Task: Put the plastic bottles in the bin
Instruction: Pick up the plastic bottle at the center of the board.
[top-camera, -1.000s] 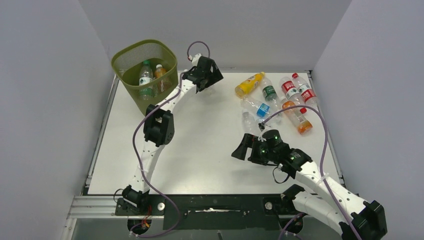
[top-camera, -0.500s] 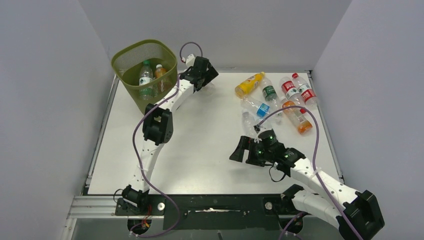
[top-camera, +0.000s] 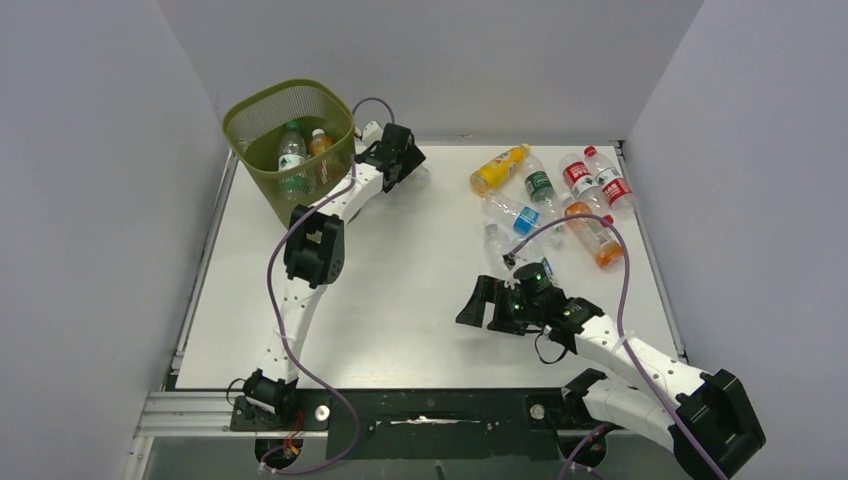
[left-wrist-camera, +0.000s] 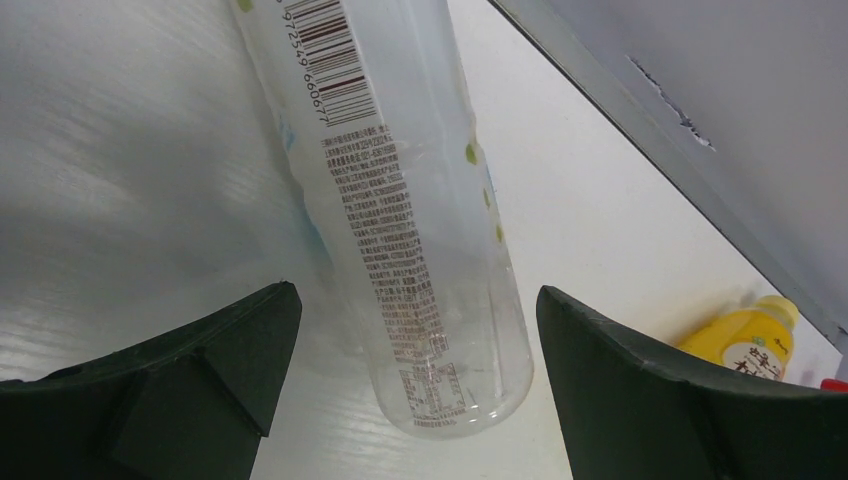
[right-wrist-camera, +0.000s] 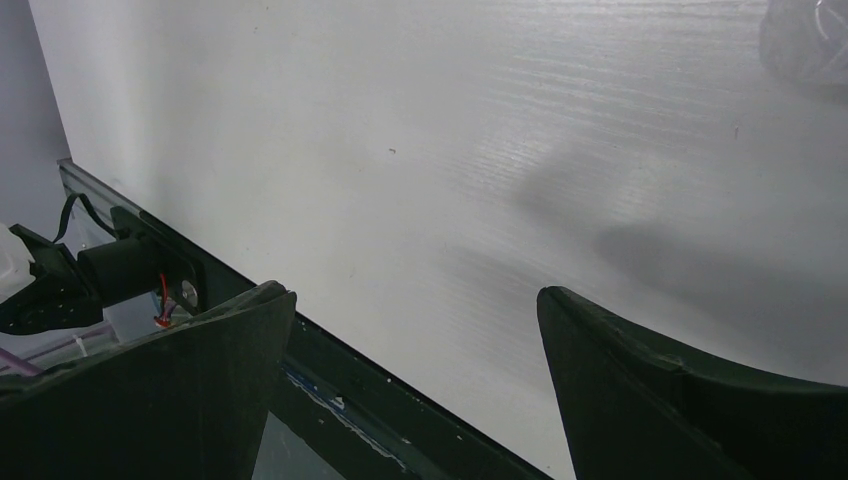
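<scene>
I need to lower my left gripper around the base end of the clear bottle next and close it, since that end is below the gripper, between its open fingers.
A clear plastic bottle (left-wrist-camera: 400, 200) with printed text lies on the white table, its base between the open fingers of my left gripper (left-wrist-camera: 418, 300), which touch nothing. This gripper (top-camera: 405, 166) hangs low just right of the olive-green mesh bin (top-camera: 262, 110). Two bottles (top-camera: 292, 150) stand inside the bin. Several more bottles lie at the back right: a yellow one (top-camera: 498, 168), a green-labelled one (top-camera: 540, 186), two red-labelled ones (top-camera: 578, 175), an orange one (top-camera: 596, 238) and a blue-labelled one (top-camera: 520, 218). My right gripper (top-camera: 479, 301) is open over bare table.
The right wrist view shows the table's near edge with its dark rail (right-wrist-camera: 330, 370) and a bit of a clear bottle (right-wrist-camera: 810, 40) at top right. Grey walls close in the table on three sides. The yellow bottle (left-wrist-camera: 748, 345) shows beyond the left gripper.
My left gripper has moved down and left, closer to the bin and the table. My right arm has moved slightly down. Both grippers stayed open.
</scene>
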